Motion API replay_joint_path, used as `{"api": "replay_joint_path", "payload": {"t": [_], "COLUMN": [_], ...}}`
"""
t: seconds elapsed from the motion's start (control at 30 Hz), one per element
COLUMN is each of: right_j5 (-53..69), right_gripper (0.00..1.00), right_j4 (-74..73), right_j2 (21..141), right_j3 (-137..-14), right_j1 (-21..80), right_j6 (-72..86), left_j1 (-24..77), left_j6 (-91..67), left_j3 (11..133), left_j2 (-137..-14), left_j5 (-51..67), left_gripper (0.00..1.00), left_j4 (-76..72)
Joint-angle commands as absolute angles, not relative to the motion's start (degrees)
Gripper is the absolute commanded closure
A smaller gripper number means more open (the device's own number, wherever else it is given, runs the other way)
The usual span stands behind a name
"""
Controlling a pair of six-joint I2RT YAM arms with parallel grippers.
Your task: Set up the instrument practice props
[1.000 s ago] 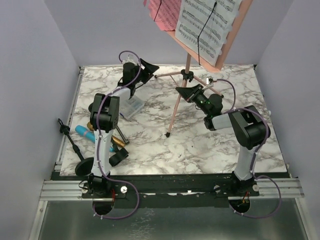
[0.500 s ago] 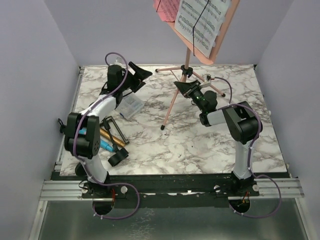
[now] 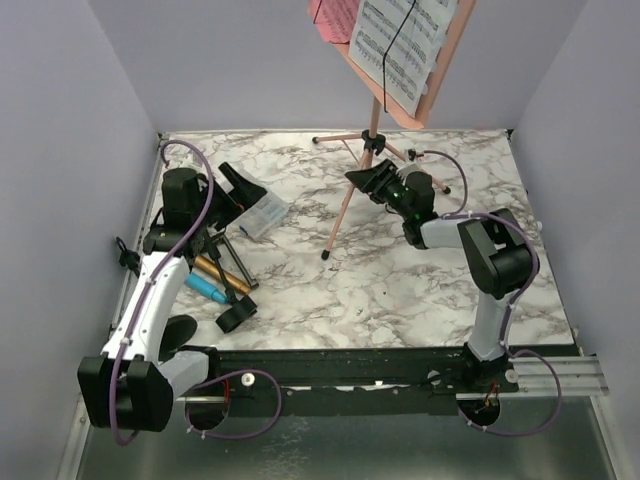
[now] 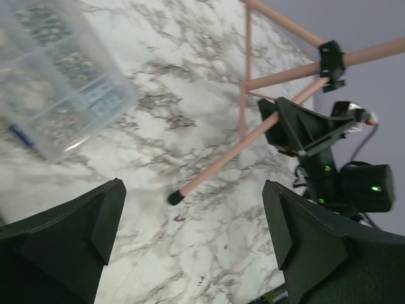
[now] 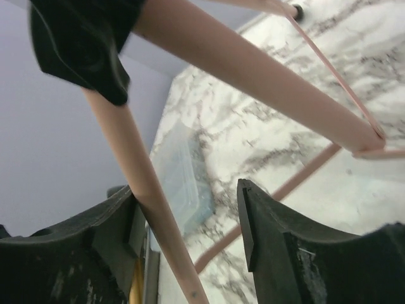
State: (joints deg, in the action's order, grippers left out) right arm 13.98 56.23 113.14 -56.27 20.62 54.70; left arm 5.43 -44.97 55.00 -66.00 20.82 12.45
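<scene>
Next, my left gripper turns and moves back and down onto the mic mount's shaft (image 3: pixel 220 264), which lies below and back of it, since the round base is wider.
The pink music rack (image 3: pixel 445 45) stands on thin tripod legs (image 3: pixel 347 200) at the back of the table and carries white sheet-music pages (image 3: pixel 398 45) and pink pages (image 3: pixel 335 15). My right gripper (image 3: pixel 363 180) is open astride the front leg (image 5: pixel 149 190), which lies against one finger (image 5: pixel 107 234). My left gripper (image 3: pixel 240 185) is open and empty above the left side, aimed at the leg's foot (image 4: pixel 174 197). The gold microphone (image 3: pixel 215 272) and blue microphone (image 3: pixel 205 290) lie at the left. Two black round-based mic mounts (image 3: pixel 235 315) (image 3: pixel 175 335) lie near the front left.
A small clear plastic box (image 3: pixel 262 212) lies beside my left gripper and also shows in the left wrist view (image 4: pixel 57 82). A dark metal bracket (image 3: pixel 228 255) lies beside the gold microphone. Walls close in the marble table (image 3: pixel 400 290) on three sides.
My left arm has swung away from the stand to the left and nearer. The stand shifted left and back at first, then held still. My right gripper stays at the front leg.
</scene>
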Motion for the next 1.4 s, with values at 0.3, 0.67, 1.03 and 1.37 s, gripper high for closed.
{"api": "replay_joint_path", "payload": {"t": [0.3, 0.67, 1.03, 1.37], "right_j5": [15.84, 15.62, 12.53, 10.89], "right_gripper": [0.04, 0.05, 0.05, 0.05], "right_j4": [26.39, 11.21, 5.48, 2.07], "right_j2": [91.26, 73.13, 65.41, 62.39], "right_j3": [-47.11, -38.41, -36.48, -36.96], "right_j1": [19.8, 19.82, 19.8, 19.83], "right_j6": [39.79, 29.16, 25.21, 23.67], "left_j1": [-10.81, -6.86, -5.36, -4.83], "left_j6": [-44.32, -45.46, -44.97, -41.67], "left_j3": [46.17, 42.39, 42.41, 43.92], "left_j2": [-69.06, -75.8, -81.55, -74.58], "left_j5": [3.86, -3.8, -3.87, -2.72], "left_gripper": [0.02, 0.32, 0.54, 0.9], "left_j4": [25.05, 17.87, 16.13, 15.57]}}
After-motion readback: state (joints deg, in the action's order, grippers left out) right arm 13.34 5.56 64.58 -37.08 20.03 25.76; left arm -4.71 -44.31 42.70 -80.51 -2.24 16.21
